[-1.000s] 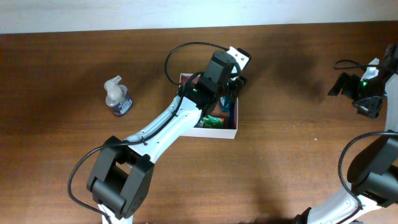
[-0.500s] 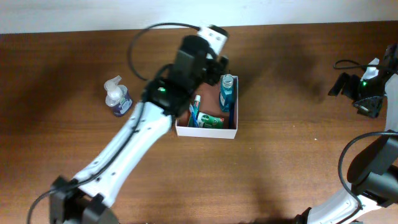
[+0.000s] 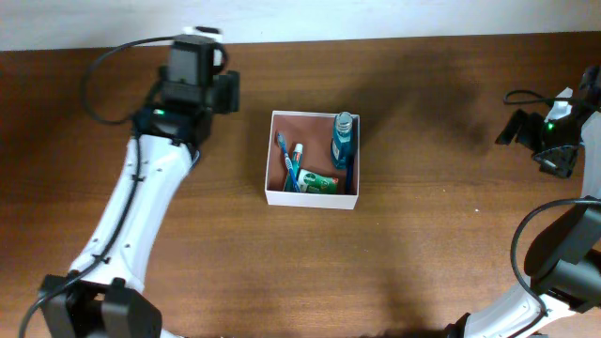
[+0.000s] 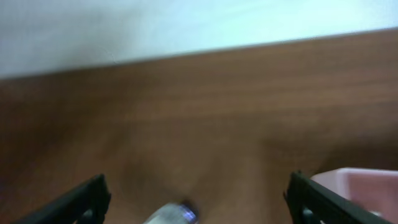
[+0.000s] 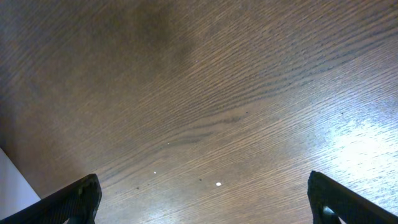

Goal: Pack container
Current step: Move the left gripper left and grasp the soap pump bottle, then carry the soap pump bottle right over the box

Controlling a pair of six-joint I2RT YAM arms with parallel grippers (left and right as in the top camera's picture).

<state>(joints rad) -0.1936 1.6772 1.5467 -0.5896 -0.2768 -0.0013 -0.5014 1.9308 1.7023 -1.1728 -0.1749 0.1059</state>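
Note:
The bottle (image 4: 169,215) stands below my open fingers and to their left in the overhead view, so my left gripper will move back and down onto it.
The container (image 3: 310,198), a square white-walled box with a pinkish-brown inside, sits mid-table. It holds a blue bottle (image 3: 344,139), toothbrushes (image 3: 289,164) and a green tube (image 3: 319,181). My left gripper (image 3: 192,94) is to its left near the table's back edge, and it hides what lies beneath it in the overhead view. In the left wrist view the left gripper (image 4: 198,208) is open, with the blurred clear top of a pump bottle (image 4: 171,214) low between the fingers. A corner of the container (image 4: 364,186) shows at the right. My right gripper (image 3: 545,141) (image 5: 202,199) is open over bare wood at the far right.
A white wall runs along the table's back edge (image 3: 376,39), just behind the left gripper. A black cable (image 3: 526,96) lies by the right arm.
My left arm has swung left from over the container to the back left. The blue bottle now stands uncovered in the container. The pump bottle is now hidden under the arm in the overhead view.

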